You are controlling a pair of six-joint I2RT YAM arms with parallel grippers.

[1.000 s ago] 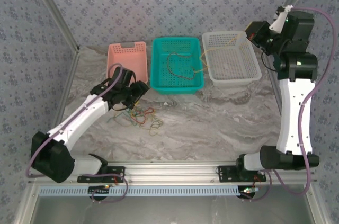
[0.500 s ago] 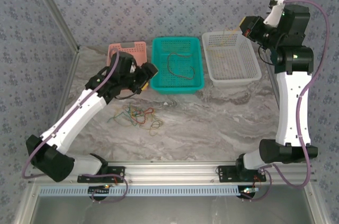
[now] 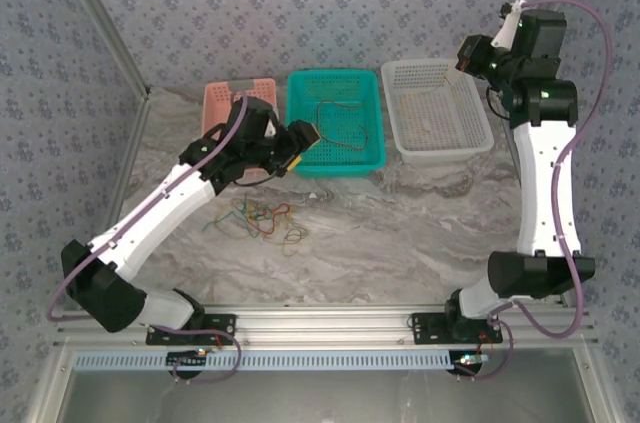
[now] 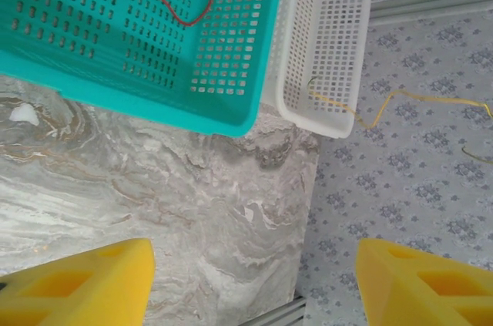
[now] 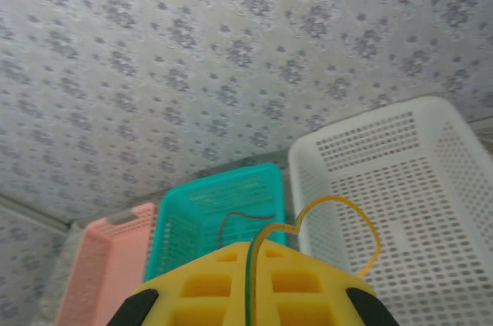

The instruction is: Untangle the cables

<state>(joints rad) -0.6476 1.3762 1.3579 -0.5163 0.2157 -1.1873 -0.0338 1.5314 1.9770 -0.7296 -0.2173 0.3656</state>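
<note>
I need to carry the yellow cable down toward the white basket with my right gripper next, before I let go of the cable.
A tangle of thin cables [image 3: 266, 219] in red, yellow, green and dark colours lies on the marble table [image 3: 400, 223]. A single red cable [image 3: 335, 129] lies in the teal basket [image 3: 372, 159]. My left gripper [image 3: 294, 146] hovers at that basket's front left corner. In the left wrist view the left gripper [image 4: 250, 287] is open, with nothing between its yellow pads [image 4: 77, 283]. My right gripper [image 3: 466, 55] is raised over the white basket [image 3: 482, 143]. In the right wrist view the right gripper [image 5: 250, 272] is shut on a yellow cable [image 5: 339, 206] that loops upward.
A pink basket [image 3: 218, 93] stands left of the teal one, at the back of the table. The table's right edge [image 4: 308, 210] runs just beyond the white basket [image 4: 327, 41]. Aluminium frame posts stand at both back corners.
My left arm has swung from over the tangle up and right to the teal basket's corner. The right gripper has come down slightly and shifted a little sideways, still holding the yellow cable.
</note>
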